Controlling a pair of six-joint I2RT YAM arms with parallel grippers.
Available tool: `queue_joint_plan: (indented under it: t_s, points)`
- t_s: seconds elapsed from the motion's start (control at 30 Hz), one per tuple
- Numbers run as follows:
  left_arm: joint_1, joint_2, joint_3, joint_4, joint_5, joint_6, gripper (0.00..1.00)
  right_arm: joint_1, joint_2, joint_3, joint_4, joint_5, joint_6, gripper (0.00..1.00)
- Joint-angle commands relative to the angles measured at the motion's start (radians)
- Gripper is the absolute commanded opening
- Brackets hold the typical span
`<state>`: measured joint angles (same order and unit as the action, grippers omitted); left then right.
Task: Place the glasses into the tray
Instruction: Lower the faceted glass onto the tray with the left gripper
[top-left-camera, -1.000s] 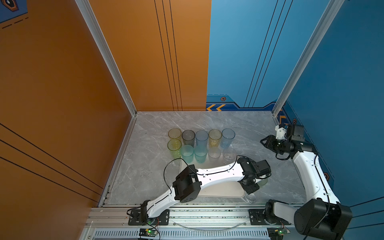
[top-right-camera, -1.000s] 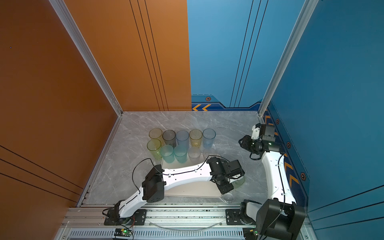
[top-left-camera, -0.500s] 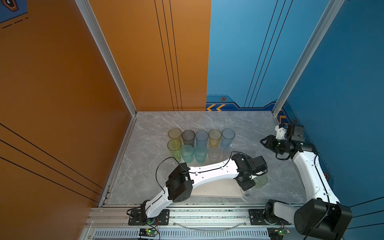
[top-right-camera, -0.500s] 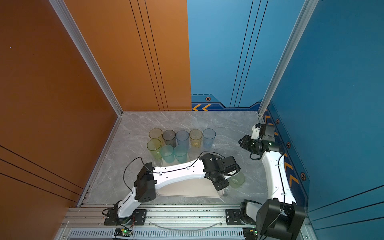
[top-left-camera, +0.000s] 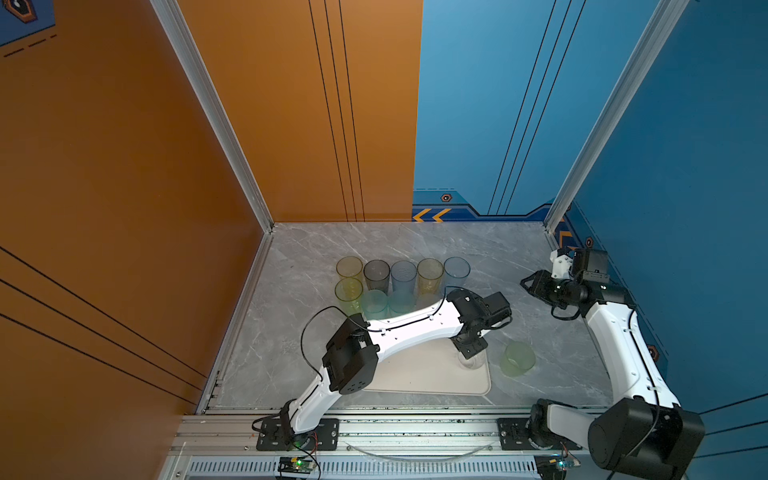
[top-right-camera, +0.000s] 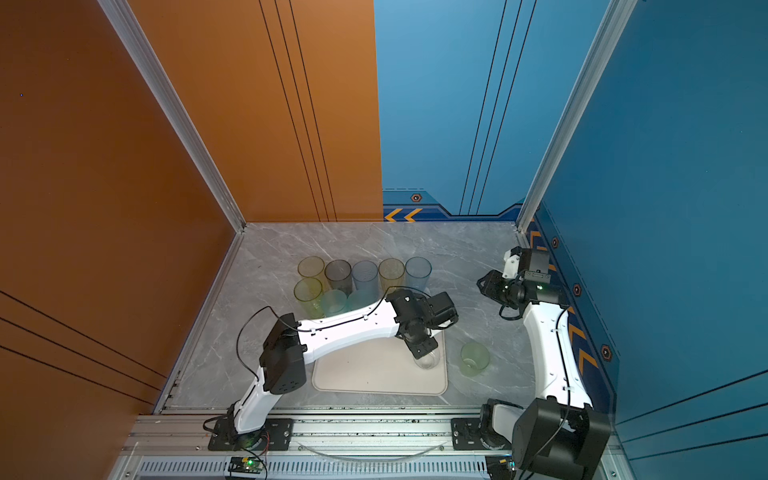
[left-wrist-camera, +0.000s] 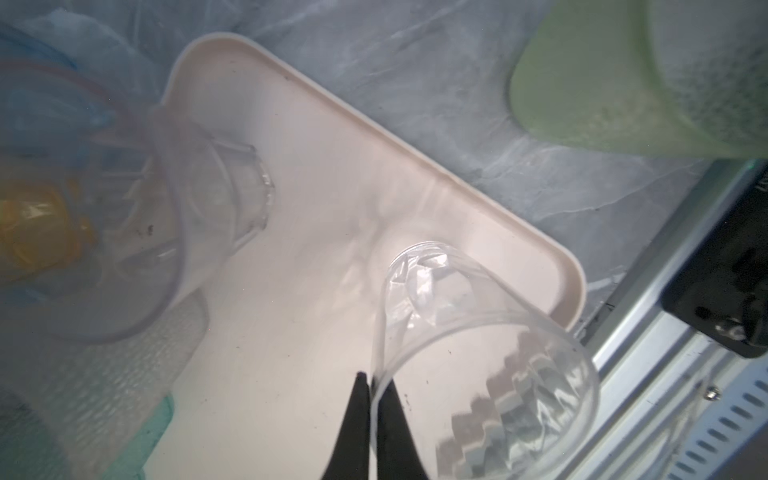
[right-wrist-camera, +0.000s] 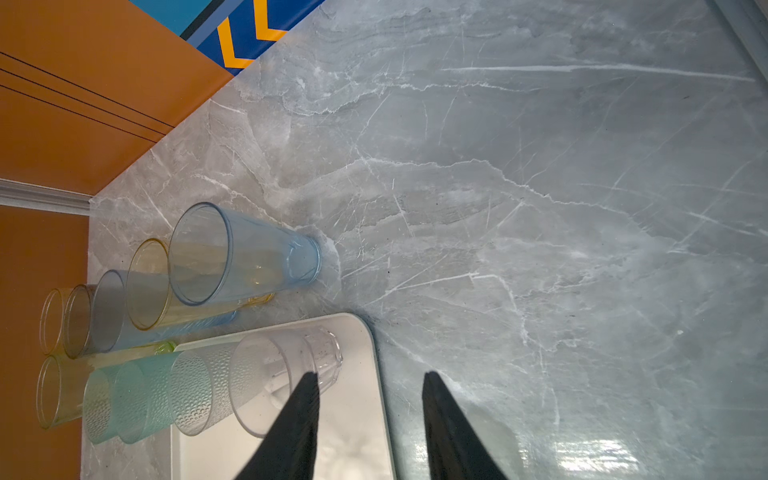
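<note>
The tray bottom (left-wrist-camera: 344, 256) is empty beside the second clear glass, so my left gripper will next go outward and down there and release its clear glass's rim.
My left gripper (left-wrist-camera: 376, 380) is shut on the rim of a clear glass (left-wrist-camera: 478, 332), one finger inside the wall and one outside. In both top views this clear glass (top-left-camera: 471, 360) (top-right-camera: 428, 360) is at the right end of the cream tray (top-left-camera: 419, 374) (top-right-camera: 374, 380). A second clear glass (left-wrist-camera: 232, 199) (right-wrist-camera: 286, 374) stands on the tray's far part. A pale green glass (top-left-camera: 517, 359) (top-right-camera: 473, 359) stands on the table just right of the tray. My right gripper (right-wrist-camera: 370, 378) (top-left-camera: 527, 286) hovers open and empty near the right wall.
Several tall yellow, grey and blue glasses (top-left-camera: 403, 274) (right-wrist-camera: 241, 253) stand in a row behind the tray. Shorter green and teal ones (top-left-camera: 374, 301) stand in front of them. My left arm (top-left-camera: 411, 328) lies across the tray. The metal rail (top-left-camera: 415, 428) runs along the front.
My left gripper has carried the clear glass to the left, from in front of the pale green glass to over the tray's right end. The right arm has not moved.
</note>
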<state>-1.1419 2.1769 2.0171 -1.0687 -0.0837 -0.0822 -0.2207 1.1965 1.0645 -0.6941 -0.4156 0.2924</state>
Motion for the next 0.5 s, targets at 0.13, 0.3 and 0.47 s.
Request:
queue_joint_plan:
  t_s: [0.13, 0.3, 0.47]
  points:
    - [0.053, 0.034, 0.068, -0.052, -0.056, 0.066, 0.01, 0.007, -0.012, -0.014, 0.016, 0.001, -0.016, 0.4]
    - [0.075, 0.056, 0.089, -0.058, -0.047, 0.082, 0.01, 0.009, -0.005, -0.011, 0.016, 0.006, -0.016, 0.4]
    - [0.089, 0.068, 0.094, -0.061, -0.031, 0.087, 0.02, 0.009, 0.006, -0.011, 0.018, 0.01, -0.017, 0.4]
